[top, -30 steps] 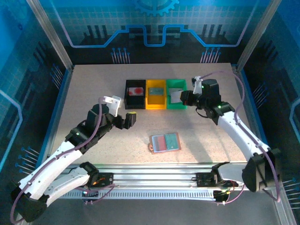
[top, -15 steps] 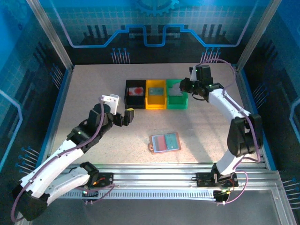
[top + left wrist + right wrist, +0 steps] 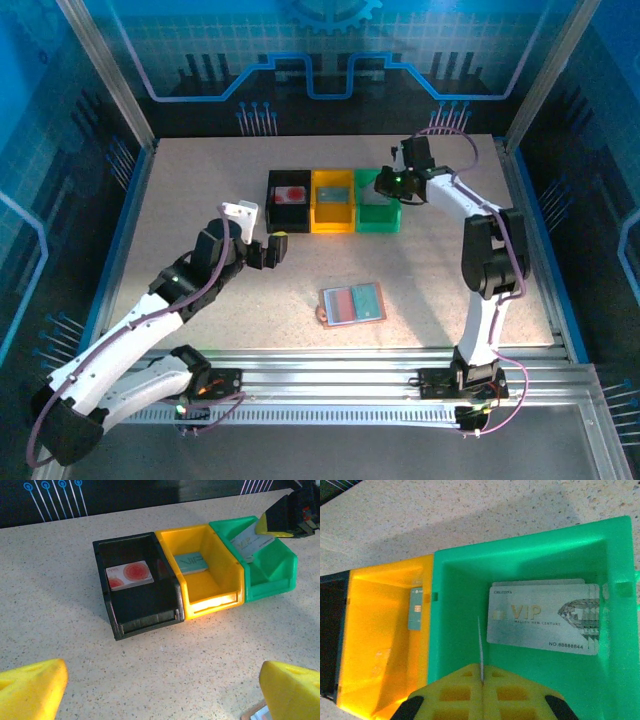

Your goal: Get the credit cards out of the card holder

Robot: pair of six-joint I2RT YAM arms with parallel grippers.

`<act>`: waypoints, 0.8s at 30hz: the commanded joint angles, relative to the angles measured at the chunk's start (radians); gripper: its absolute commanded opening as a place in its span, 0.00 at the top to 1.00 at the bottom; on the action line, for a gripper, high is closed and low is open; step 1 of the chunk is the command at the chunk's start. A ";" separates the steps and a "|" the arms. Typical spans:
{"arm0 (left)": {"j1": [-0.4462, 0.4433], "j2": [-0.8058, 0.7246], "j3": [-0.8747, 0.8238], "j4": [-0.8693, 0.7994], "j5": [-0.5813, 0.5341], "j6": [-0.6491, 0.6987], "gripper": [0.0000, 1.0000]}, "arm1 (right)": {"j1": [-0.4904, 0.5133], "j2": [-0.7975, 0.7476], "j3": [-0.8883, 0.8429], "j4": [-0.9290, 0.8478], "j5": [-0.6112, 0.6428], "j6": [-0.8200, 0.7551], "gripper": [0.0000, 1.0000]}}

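I need to lower my right gripper outward next and release the pale card in the green bin below, which already holds silver VIP cards, at their chip end.
The card holder lies open on the table in front of the bins, with a red credit card and a teal one in it. One corner of the holder shows in the left wrist view. My left gripper hovers open and empty, left of the holder and just before the black bin. My right gripper is over the green bin, shut on a thin pale card seen edge-on.
Three bins stand in a row at the back: a black bin with a red-and-white card, a yellow bin with a teal card, and the green bin. Silver VIP cards lie in the green bin.
My right gripper has swung back and left from beside the green bin to over it, still shut. My left gripper has crept slightly toward the bins.
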State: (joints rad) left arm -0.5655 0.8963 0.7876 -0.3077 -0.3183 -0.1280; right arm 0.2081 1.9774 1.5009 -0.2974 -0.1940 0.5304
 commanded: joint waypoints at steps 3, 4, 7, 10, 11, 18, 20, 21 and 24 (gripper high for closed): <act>0.006 0.006 0.000 0.016 -0.017 0.021 0.01 | -0.016 0.046 0.057 0.015 -0.024 0.015 1.00; 0.006 0.008 0.001 0.016 -0.015 0.021 0.01 | -0.018 0.054 0.064 0.017 -0.023 0.020 1.00; 0.006 0.015 0.002 0.017 -0.012 0.021 0.01 | -0.019 0.070 0.072 0.038 -0.040 0.033 1.00; 0.006 0.019 0.002 0.017 -0.011 0.021 0.01 | -0.024 0.082 0.069 0.063 -0.054 0.047 1.00; 0.006 0.021 0.002 0.015 -0.010 0.021 0.01 | -0.024 0.086 0.072 0.067 -0.055 0.050 1.00; 0.006 0.034 0.005 0.015 -0.005 0.020 0.01 | -0.036 0.127 0.086 0.091 -0.071 0.081 1.00; 0.007 0.039 0.007 0.013 -0.005 0.019 0.01 | -0.039 0.130 0.081 0.108 -0.076 0.087 1.00; 0.006 0.042 0.007 0.013 -0.005 0.019 0.01 | -0.040 0.134 0.083 0.110 -0.077 0.089 1.00; 0.006 0.047 0.010 0.013 -0.004 0.021 0.01 | -0.042 0.152 0.093 0.109 -0.074 0.092 1.00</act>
State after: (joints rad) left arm -0.5655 0.9398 0.7876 -0.3080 -0.3180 -0.1242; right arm 0.1799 2.0987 1.5604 -0.2077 -0.2478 0.6060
